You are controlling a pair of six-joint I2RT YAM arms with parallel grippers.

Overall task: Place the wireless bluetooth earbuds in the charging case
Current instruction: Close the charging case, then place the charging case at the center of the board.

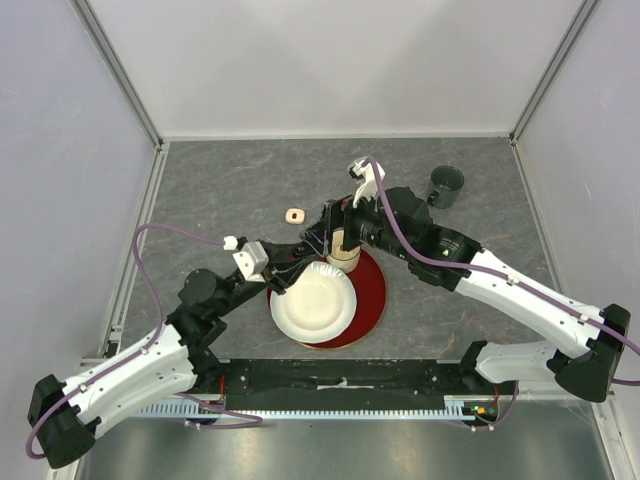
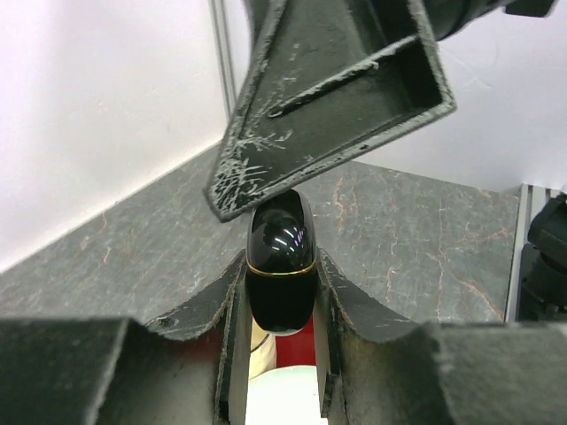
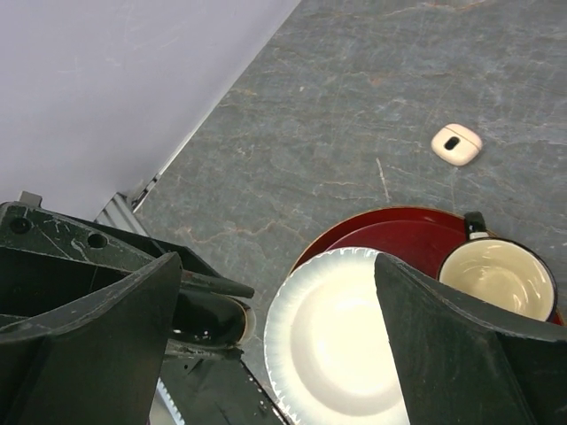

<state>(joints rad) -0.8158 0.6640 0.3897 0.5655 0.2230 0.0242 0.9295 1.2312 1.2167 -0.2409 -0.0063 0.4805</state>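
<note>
The lid is closed. My left gripper next moves away from the right gripper, down to the bare tabletop beside the cream case, and lets go of the black case.
My left gripper [image 2: 281, 292] is shut on a glossy black oval charging case [image 2: 282, 266] with a thin gold seam. The case stands upright between the fingers, its lid closed, held above the plates. It also shows at the lower left of the right wrist view as the black case [image 3: 208, 319]. My right gripper [image 3: 279, 345] is open wide with nothing between its fingers. One of its scratched fingers [image 2: 337, 97] hangs just over the top of the case. From above, the left gripper [image 1: 303, 258] and right gripper [image 1: 328, 232] meet near the table's middle. The earbuds are out of view.
A white paper plate [image 1: 312, 300] lies on a red plate [image 1: 372, 290], and a cream cup [image 1: 343, 255] stands on the red plate's far side. A small cream rounded-square case [image 1: 293, 215] lies on the grey table behind them. A dark green cup [image 1: 446, 185] stands far right.
</note>
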